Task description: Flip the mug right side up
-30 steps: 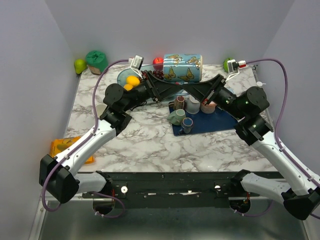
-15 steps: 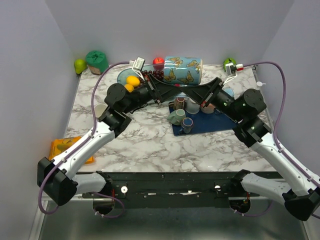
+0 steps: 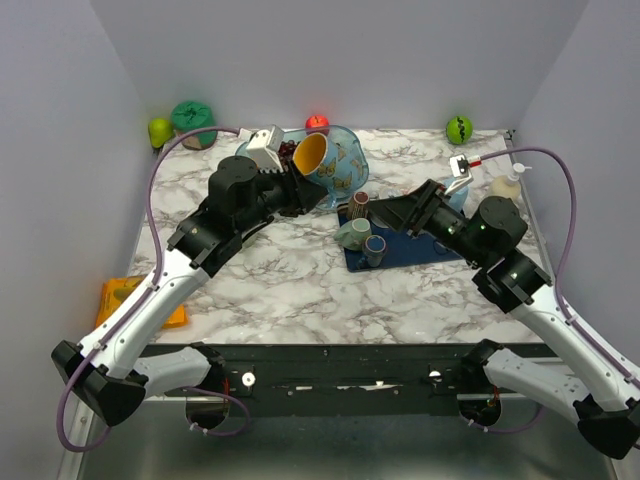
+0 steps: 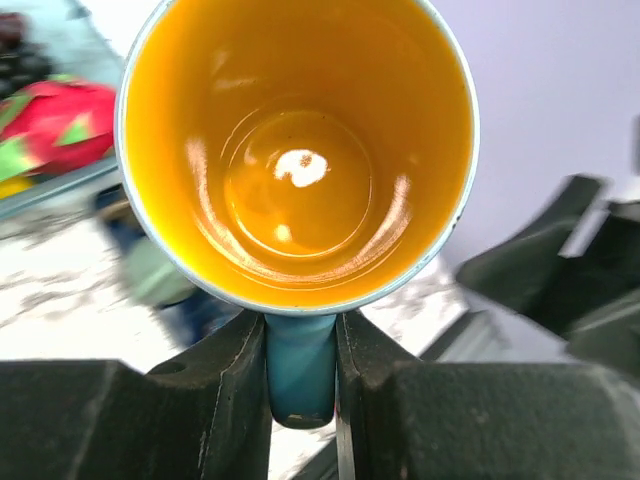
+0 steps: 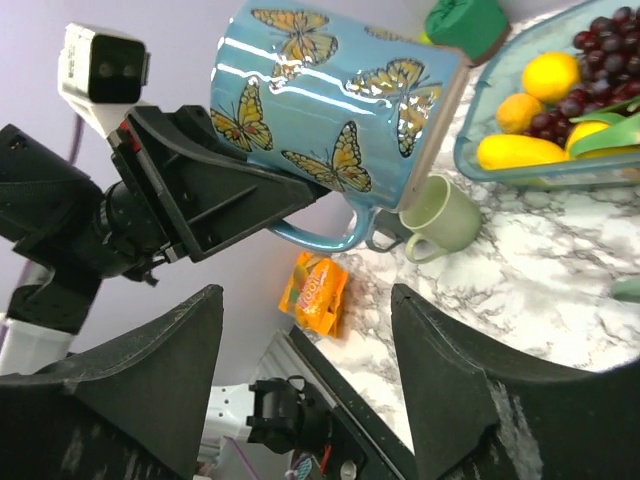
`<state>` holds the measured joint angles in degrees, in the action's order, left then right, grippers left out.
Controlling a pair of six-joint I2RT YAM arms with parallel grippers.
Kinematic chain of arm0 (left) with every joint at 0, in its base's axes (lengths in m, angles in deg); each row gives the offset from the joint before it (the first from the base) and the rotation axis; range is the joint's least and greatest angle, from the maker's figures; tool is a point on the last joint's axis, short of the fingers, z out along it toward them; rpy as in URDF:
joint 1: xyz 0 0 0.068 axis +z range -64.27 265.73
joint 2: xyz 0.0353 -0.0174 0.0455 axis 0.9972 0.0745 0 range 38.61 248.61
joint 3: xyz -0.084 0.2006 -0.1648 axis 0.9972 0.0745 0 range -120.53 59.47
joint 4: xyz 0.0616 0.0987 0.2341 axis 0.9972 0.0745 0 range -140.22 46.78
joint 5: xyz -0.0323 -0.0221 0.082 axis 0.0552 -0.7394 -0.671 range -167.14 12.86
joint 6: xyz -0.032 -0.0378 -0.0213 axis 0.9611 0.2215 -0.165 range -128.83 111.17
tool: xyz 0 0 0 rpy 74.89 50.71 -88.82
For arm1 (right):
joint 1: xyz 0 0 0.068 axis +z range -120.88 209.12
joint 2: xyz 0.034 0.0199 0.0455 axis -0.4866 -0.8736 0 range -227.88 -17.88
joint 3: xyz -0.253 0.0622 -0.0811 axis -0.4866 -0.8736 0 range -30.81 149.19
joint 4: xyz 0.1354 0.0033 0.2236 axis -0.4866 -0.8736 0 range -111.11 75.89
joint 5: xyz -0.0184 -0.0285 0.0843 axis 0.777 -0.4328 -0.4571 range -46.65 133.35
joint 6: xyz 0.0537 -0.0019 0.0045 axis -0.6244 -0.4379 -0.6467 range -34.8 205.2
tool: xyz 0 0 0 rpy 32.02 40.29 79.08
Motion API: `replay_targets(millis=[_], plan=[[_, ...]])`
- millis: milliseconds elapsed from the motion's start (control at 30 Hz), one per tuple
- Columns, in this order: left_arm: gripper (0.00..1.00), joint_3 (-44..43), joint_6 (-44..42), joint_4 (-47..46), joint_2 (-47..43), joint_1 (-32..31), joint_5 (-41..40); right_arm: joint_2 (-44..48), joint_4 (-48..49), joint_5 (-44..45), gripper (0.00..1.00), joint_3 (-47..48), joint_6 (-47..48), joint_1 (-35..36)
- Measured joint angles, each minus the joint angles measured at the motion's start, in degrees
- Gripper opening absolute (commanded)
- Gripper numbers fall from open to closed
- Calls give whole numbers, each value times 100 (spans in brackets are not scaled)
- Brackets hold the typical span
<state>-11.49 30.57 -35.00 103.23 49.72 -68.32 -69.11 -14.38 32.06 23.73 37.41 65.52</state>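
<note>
My left gripper is holding the mug tilted in the air. My left gripper should turn fingers-down next to level the mug and lower it onto bare table beside the pale green cup (image 3: pixel 353 234).
The mug (image 3: pixel 338 168) is large and blue with orange butterflies and an orange inside (image 4: pixel 300 150). It is held in the air above the back of the table, tilted, with its mouth facing up and toward the camera. My left gripper (image 3: pixel 300 188) is shut on the mug's blue handle (image 4: pixel 300 370), one finger on each side. The right wrist view shows the mug (image 5: pixel 330 110) and the left gripper (image 5: pixel 215 200) on its handle. My right gripper (image 3: pixel 385 212) is open and empty, to the right of the mug and apart from it; it also shows in its own view (image 5: pixel 305 390).
A blue mat (image 3: pixel 420 250) holds several small cups, with a green cup (image 3: pixel 352 234) at its left edge. A fruit bowl (image 5: pixel 540 130) and a pale green cup (image 5: pixel 440 215) are behind. An orange snack bag (image 3: pixel 125 295) lies front left. A green ball (image 3: pixel 459 129) and a white bottle (image 3: pixel 505 185) sit at the right.
The mug has moved left and turned from lying sideways until its orange inside faces up. My right gripper has opened and moved down, and is now apart from the mug.
</note>
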Motion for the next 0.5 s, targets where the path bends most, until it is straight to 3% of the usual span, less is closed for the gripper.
replay_targets(millis=[333,433,500], plan=[[0,-31,-1150,1659,-66,0,-1471,87,-1137,741,79,-7,201,0],[0,142,-1322,1836,-52,0,-1915,-44,-1561,1025,86,74,256,2],[0,304,-1390,1853,7,0,-2133,-210,-1845,1198,96,160,289,2]])
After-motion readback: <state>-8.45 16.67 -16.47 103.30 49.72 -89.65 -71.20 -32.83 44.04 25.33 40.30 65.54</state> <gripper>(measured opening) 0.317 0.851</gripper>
